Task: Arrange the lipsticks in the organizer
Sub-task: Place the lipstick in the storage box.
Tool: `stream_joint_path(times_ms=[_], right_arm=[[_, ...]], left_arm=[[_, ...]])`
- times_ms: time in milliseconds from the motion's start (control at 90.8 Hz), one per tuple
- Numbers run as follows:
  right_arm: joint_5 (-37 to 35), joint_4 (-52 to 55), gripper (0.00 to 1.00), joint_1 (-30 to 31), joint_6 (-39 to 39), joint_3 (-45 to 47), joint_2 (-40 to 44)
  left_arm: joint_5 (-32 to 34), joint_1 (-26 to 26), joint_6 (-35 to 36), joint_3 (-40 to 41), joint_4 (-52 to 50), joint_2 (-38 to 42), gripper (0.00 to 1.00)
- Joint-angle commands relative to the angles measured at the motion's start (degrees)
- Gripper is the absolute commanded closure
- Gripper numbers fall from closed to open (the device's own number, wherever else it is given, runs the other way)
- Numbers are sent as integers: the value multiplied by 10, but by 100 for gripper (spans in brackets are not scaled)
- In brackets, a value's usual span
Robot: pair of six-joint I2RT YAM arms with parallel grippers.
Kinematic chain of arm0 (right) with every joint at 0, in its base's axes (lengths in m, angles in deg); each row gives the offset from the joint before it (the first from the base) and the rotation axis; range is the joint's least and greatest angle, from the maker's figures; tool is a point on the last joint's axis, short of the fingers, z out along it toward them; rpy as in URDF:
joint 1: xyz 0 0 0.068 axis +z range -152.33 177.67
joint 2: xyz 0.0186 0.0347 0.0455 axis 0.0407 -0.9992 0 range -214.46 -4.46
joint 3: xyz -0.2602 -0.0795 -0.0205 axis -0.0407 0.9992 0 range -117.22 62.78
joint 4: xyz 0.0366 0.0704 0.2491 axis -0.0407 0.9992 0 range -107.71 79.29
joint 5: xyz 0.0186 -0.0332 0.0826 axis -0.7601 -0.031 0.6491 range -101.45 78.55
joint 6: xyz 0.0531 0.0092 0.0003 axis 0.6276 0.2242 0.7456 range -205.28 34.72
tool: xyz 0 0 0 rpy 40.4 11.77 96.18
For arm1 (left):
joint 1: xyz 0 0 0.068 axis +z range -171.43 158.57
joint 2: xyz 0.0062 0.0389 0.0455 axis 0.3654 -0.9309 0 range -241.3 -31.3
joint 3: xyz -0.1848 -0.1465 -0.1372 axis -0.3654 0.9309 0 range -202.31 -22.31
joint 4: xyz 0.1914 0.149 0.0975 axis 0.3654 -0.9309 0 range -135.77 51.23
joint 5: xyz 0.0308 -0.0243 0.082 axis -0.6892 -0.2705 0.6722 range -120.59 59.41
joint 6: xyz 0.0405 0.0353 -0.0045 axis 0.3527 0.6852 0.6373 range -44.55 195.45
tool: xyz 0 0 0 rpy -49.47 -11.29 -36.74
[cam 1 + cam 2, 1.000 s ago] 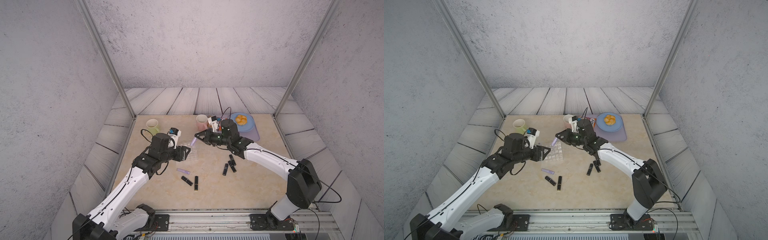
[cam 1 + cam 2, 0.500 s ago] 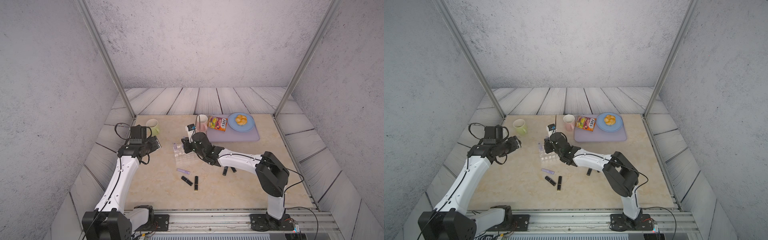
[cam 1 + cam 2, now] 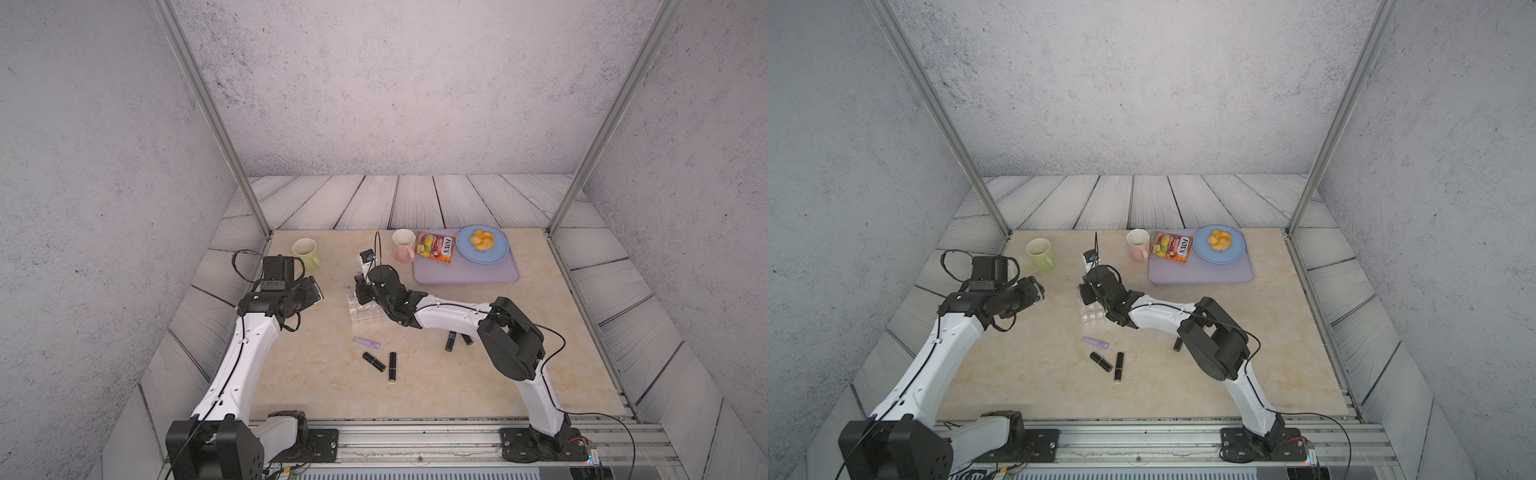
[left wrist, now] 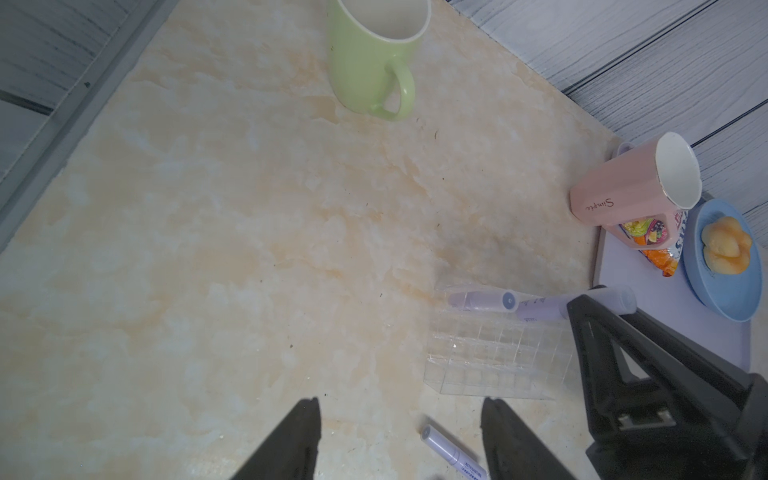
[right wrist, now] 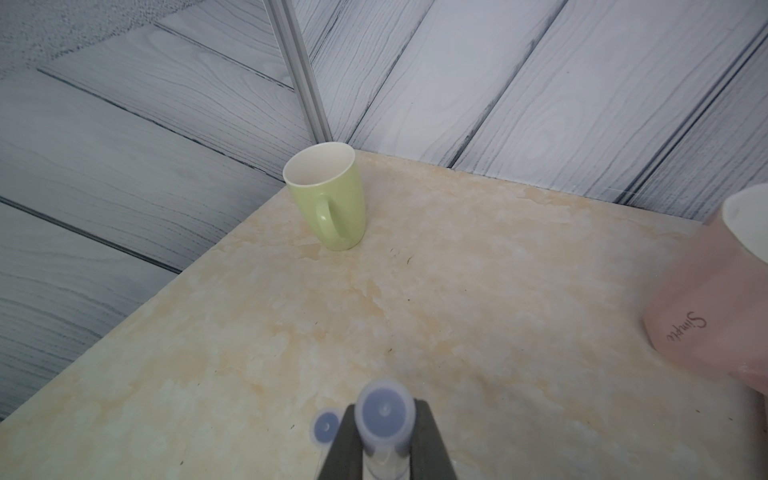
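My right gripper should next lower the pale lilac lipstick upright into the empty slot (image 3: 355, 296) below it, beside the standing lilac lipstick, and release.
The clear organizer (image 3: 365, 311) (image 3: 1093, 314) (image 4: 494, 357) sits mid-table. One lilac lipstick (image 4: 482, 300) (image 5: 326, 426) stands in its far row. My right gripper (image 3: 354, 292) (image 3: 1084, 293) (image 5: 384, 417) hovers over that row, shut on another lilac lipstick (image 5: 384, 409) (image 4: 540, 311). My left gripper (image 3: 313, 291) (image 3: 1038, 291) (image 4: 401, 405) hangs open and empty to the organizer's left. A third lilac lipstick (image 3: 368, 343) (image 3: 1096, 343) (image 4: 451, 455) lies on the table. Two black lipsticks (image 3: 374, 361) (image 3: 392, 365) lie in front of it, and others (image 3: 450, 341) lie partly hidden under the right arm.
A green mug (image 3: 305, 251) stands at the back left and a pink mug (image 3: 403, 245) behind the organizer. At the back right, a lilac mat (image 3: 465, 276) holds a sweets bag (image 3: 436, 248) and a blue plate (image 3: 496, 253) with a bun.
The left arm has swung back to the left, away from the organizer. The right gripper has come forward and left over the organizer with the lilac lipstick in it.
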Motion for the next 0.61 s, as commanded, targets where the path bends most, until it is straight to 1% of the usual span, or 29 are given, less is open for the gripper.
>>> stream_joint_path(times_ms=[0,517,561,594], right_arm=[[-3,7,100,1,-2,-17,-18],[2,12,100,3,20,-31,-55],[2,13,98,3,20,-29,-55],[0,12,95,3,21,-26,-55]], left_arm=[[-5,6,-2,9,6,6,33],[-19,6,-2,12,12,4,34],[-19,6,-2,12,12,4,34],[-19,6,-2,12,12,5,34]])
